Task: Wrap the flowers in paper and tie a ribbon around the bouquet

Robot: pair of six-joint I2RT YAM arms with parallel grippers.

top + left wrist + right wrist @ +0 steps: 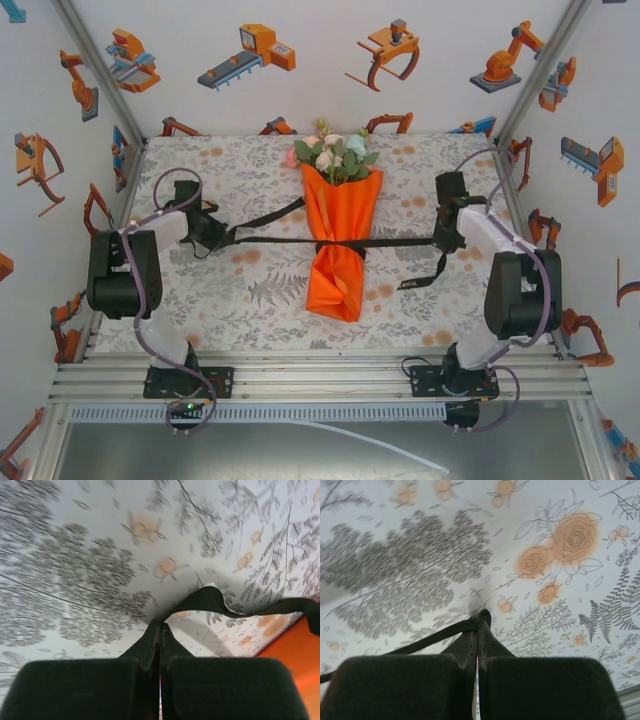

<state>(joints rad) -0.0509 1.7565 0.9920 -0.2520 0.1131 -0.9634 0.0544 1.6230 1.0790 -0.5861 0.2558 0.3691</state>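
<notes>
I will pull the tight part of the ribbon in my left gripper slightly farther from the cone next and open the gripper to let go of it, since the knot already holds the middle of the cone tight.
The bouquet [340, 250] lies mid-table, its orange paper [343, 215] wrapped as a cone around the flowers [333, 152], whose pink, white and green blooms point to the far side. The black ribbon [395, 242] crosses the cone's waist, knotted there, and runs taut to both sides. My left gripper [222, 238] is shut on the ribbon's left part [220, 602]; orange paper [295, 650] shows at that view's right edge. My right gripper [443, 240] is shut on the ribbon's right part [437, 635]. A loose ribbon tail [425, 280] hangs below the right gripper.
The grey floral table cover [250, 290] spans the work area. Another loose ribbon end [275, 215] slants up toward the cone's left side. Purple-grey cables [160, 185] loop over both arms. White walls with robot pictures close in on three sides.
</notes>
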